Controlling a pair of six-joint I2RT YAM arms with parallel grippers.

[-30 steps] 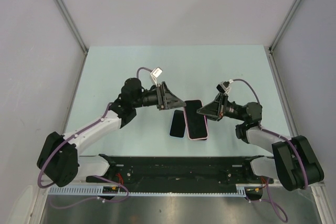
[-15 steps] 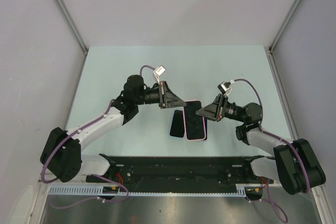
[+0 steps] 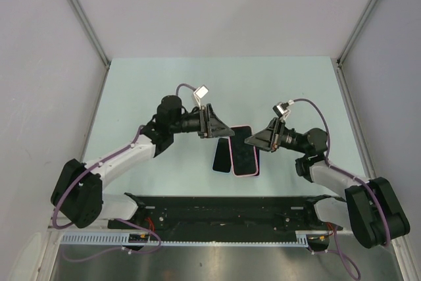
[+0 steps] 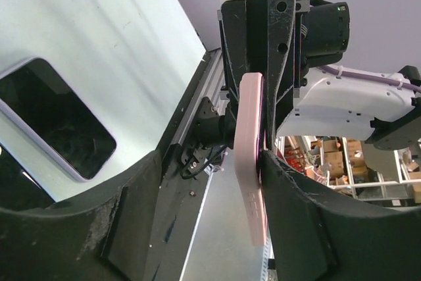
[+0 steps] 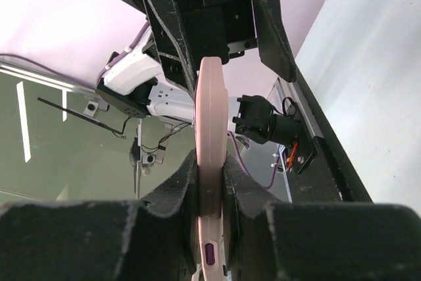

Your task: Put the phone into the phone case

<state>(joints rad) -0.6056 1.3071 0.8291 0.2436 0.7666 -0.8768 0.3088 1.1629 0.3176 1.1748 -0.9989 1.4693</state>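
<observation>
The case's phone-side edge point(image 3: 231, 139) point(image 4: 248, 153) lies against one fingertip, toward the right in the left wrist view, so next my left gripper will shift that way, centring the fingers.
The pink phone case point(image 3: 245, 153), dark on its upper face, is held edge-on above the table by my right gripper point(image 3: 256, 141), which is shut on its right edge; in the right wrist view the case point(image 5: 210, 97) is clamped between both pads. The dark phone point(image 3: 222, 156) lies flat on the table just left of the case and also shows in the left wrist view point(image 4: 52, 116). My left gripper point(image 3: 222, 129) is open at the case's far left corner. In the left wrist view the case's edge point(image 4: 251, 136) stands between the jaws, against the right finger point(image 4: 296, 215).
The pale green table point(image 3: 276, 90) is bounded by grey walls on three sides. A black rail with the arm bases point(image 3: 223, 208) runs along the near edge.
My left gripper has moved a little right, closer around the case's far left corner. The right gripper still holds the case, and the phone has not moved.
</observation>
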